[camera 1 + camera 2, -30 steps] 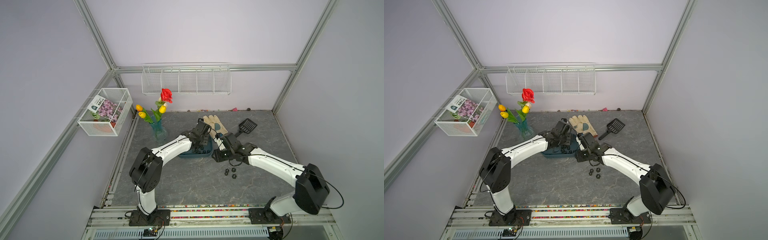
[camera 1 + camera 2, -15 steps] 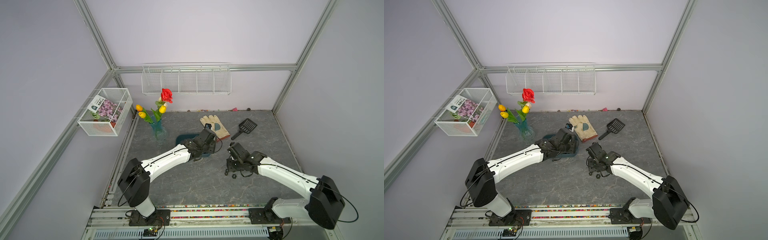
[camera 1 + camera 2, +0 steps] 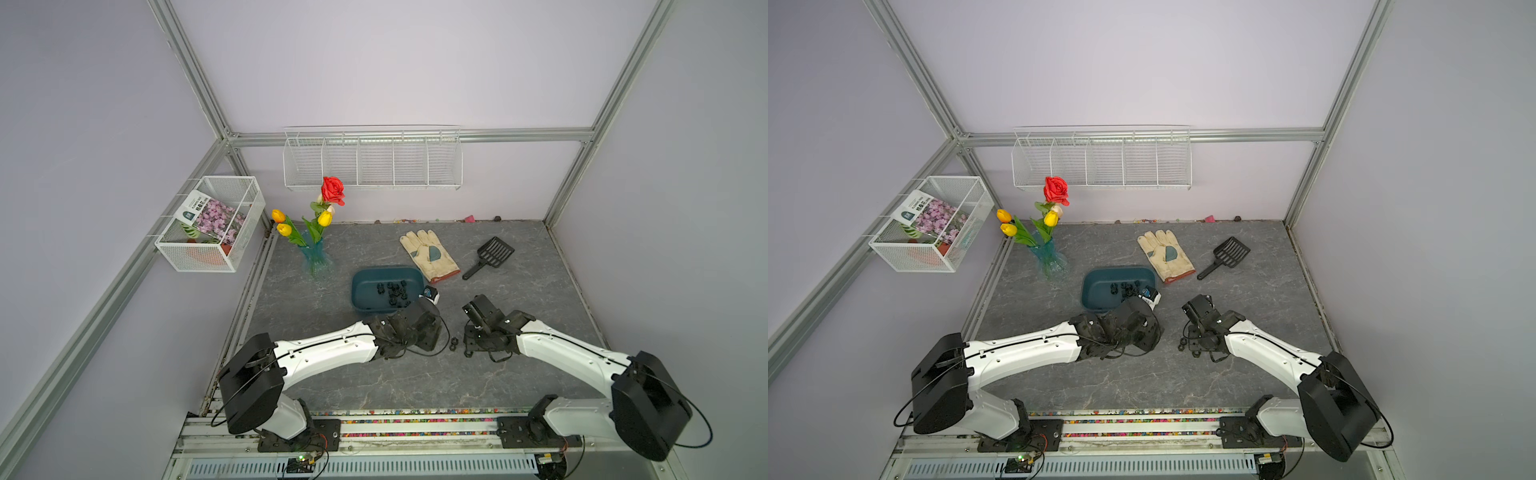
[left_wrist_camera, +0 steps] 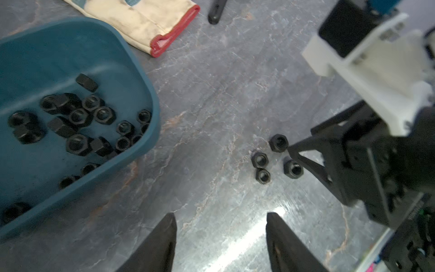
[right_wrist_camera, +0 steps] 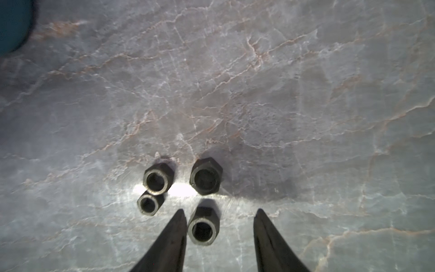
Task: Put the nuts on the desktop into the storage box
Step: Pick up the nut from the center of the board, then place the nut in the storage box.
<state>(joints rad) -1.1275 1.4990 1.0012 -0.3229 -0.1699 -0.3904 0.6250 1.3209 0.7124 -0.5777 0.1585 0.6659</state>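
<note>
The far black hex nut still lies beyond my right gripper's fingers, so I'll next move outward past the nut between them and lower around the far one.
Several black nuts [image 5: 206, 176] lie in a tight cluster on the grey desktop [image 3: 415, 382], in front of and to the right of the teal storage box [image 3: 365, 291]. My right gripper [image 5: 219, 210] stands open low over them. One nut [image 5: 202, 229] lies between its fingers, close against one finger and apart from the other. My left gripper [image 4: 221, 214] is open with nothing between its fingers, above bare desktop between the box [image 4: 58, 58] and the cluster [image 4: 260, 160]. Many nuts [image 4: 78, 116] lie inside the box. In both top views the cluster [image 3: 1182, 345] shows between the two wrists.
A pale work glove [image 3: 430, 255] and a black slotted scoop [image 3: 490, 255] lie behind the box to its right. A vase of flowers [image 3: 313, 249] stands at the back left. White wire baskets hang on the back wall [image 3: 372, 158] and left wall [image 3: 212, 224].
Both arms have drawn back from the box toward the front. The right gripper came down over the nuts on the desktop and opened wider. The left wrist moved to the box's front right.
</note>
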